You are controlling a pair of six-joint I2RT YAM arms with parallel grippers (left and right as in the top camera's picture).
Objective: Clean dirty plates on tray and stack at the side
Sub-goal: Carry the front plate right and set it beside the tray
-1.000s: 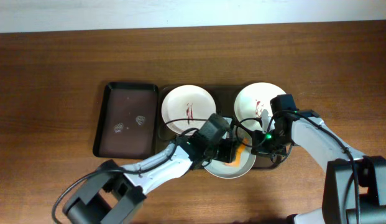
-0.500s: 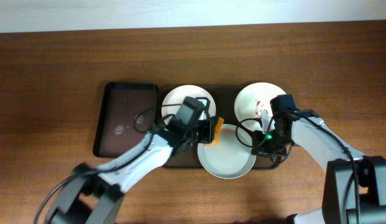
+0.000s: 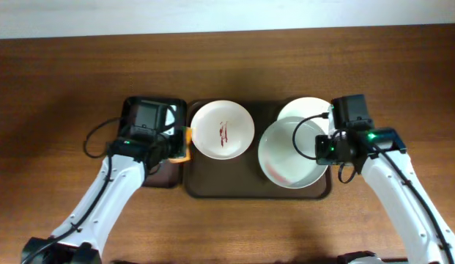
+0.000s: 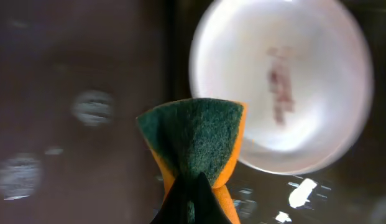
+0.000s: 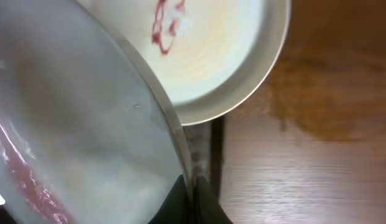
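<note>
I will next lower my left gripper to its left in the overhead view and release the sponge (image 4: 193, 134), as the smaller tray's open bottom is down there.
The dark brown tray (image 3: 212, 183) holds a white plate (image 3: 222, 130) with a red smear at its left. My right gripper (image 3: 326, 147) is shut on the rim of a second plate (image 3: 289, 150) and holds it raised and tilted over the tray's right half, partly covering the third plate (image 3: 308, 108). In the right wrist view the jaws (image 5: 193, 186) pinch the held plate (image 5: 68, 118), which has a faint red streak, above the smeared third plate (image 5: 224, 56). My left gripper (image 3: 176, 143) is shut on a green-and-orange sponge (image 4: 193, 134) beside the left plate (image 4: 280, 81).
The smaller black-rimmed tray (image 3: 132, 110) lies left of the brown tray, with wet spots (image 4: 93, 106) on it, and my left arm is over it. Bare wooden table (image 3: 403, 81) lies right of the brown tray.
My left gripper carried the sponge leftward from the front plate to the gap beside the small tray. My right gripper lifted that front plate and moved it back and right over the third plate.
</note>
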